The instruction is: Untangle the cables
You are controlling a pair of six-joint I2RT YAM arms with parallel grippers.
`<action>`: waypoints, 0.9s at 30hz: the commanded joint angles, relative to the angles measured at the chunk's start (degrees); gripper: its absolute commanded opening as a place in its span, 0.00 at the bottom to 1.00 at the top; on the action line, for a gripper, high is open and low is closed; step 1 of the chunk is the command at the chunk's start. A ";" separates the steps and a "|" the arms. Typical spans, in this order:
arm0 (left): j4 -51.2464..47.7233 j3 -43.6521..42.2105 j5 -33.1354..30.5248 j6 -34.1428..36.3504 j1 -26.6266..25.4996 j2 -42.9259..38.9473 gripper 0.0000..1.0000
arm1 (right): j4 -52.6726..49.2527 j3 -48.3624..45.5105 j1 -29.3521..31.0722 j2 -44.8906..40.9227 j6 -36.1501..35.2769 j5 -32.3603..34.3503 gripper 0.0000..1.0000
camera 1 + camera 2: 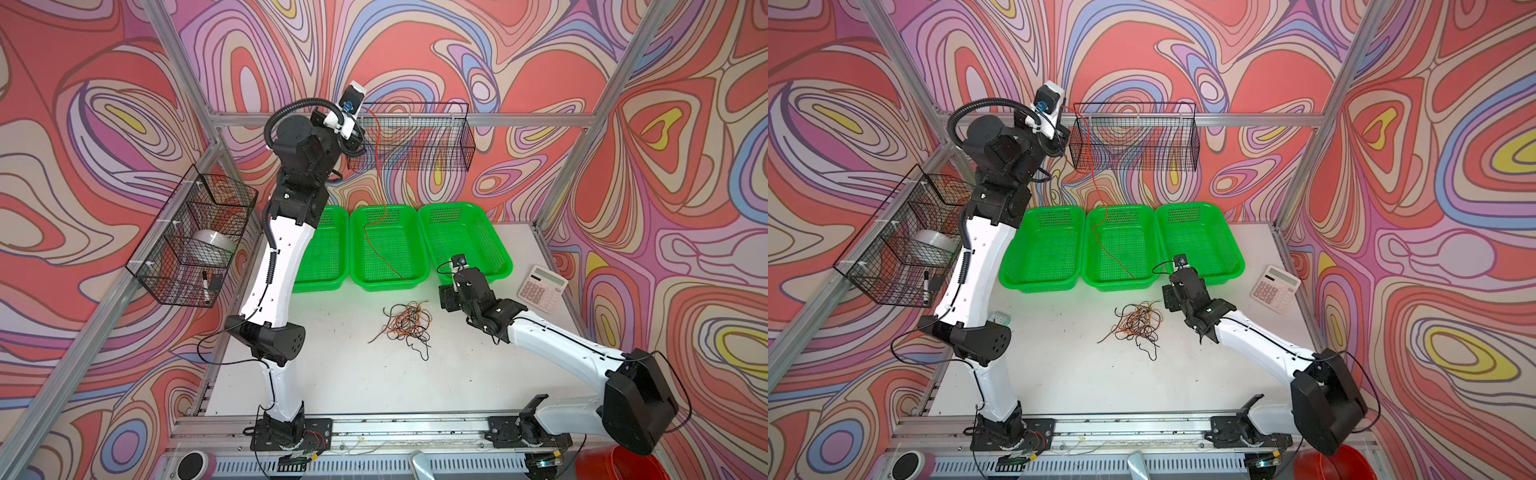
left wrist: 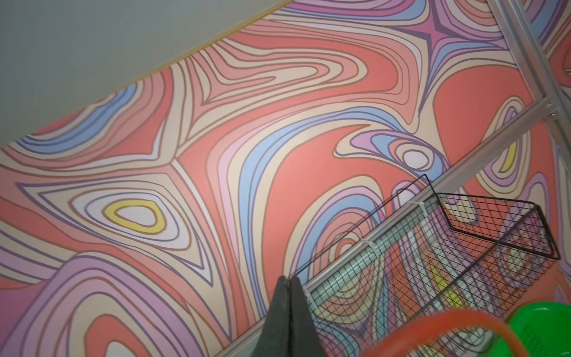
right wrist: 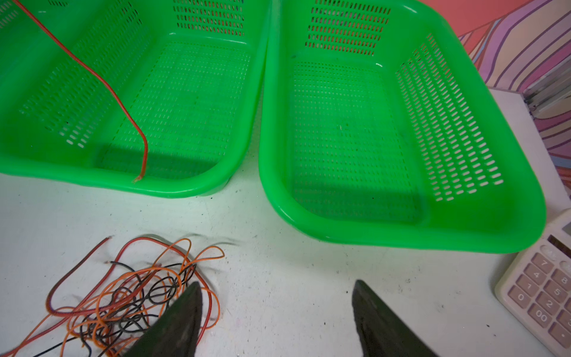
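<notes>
The red cable (image 1: 379,174) hangs clear of the tangle. My left gripper needs to move down over the middle green basket (image 1: 391,248), tip its fingers downward and let go of the cable.
A tangle of thin orange, dark red and black cables (image 1: 407,322) (image 1: 1140,322) lies on the white table in front of the green baskets. My left gripper (image 2: 289,279) is raised high by the back wire basket, its jaws pressed together. From it hangs a single red cable (image 1: 379,174) (image 1: 1096,187), blurred close to the lens in the left wrist view. The cable's free end rests on the front rim of the middle green basket (image 3: 137,178). My right gripper (image 3: 277,282) (image 1: 448,298) stands open just right of the tangle (image 3: 129,299), with nothing between its fingers.
Three green baskets stand in a row at the back: left (image 1: 320,286), middle (image 1: 388,284), right (image 1: 494,272). A calculator (image 1: 542,289) lies at the right. Wire baskets hang on the back wall (image 1: 424,141) and the left wall (image 1: 191,237).
</notes>
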 commanded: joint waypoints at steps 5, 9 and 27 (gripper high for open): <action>1.50 -6.66 2.97 -3.63 -3.22 3.37 0.00 | 1.67 0.42 -0.26 0.38 1.36 -0.77 0.78; 1.01 -7.89 3.73 -6.06 -3.49 4.34 0.00 | 1.73 -0.33 -0.25 -0.17 1.46 -0.70 0.78; 4.15 -33.81 2.26 -21.15 -2.70 7.98 0.00 | -1.06 -7.88 -0.29 -6.27 5.33 -1.27 0.73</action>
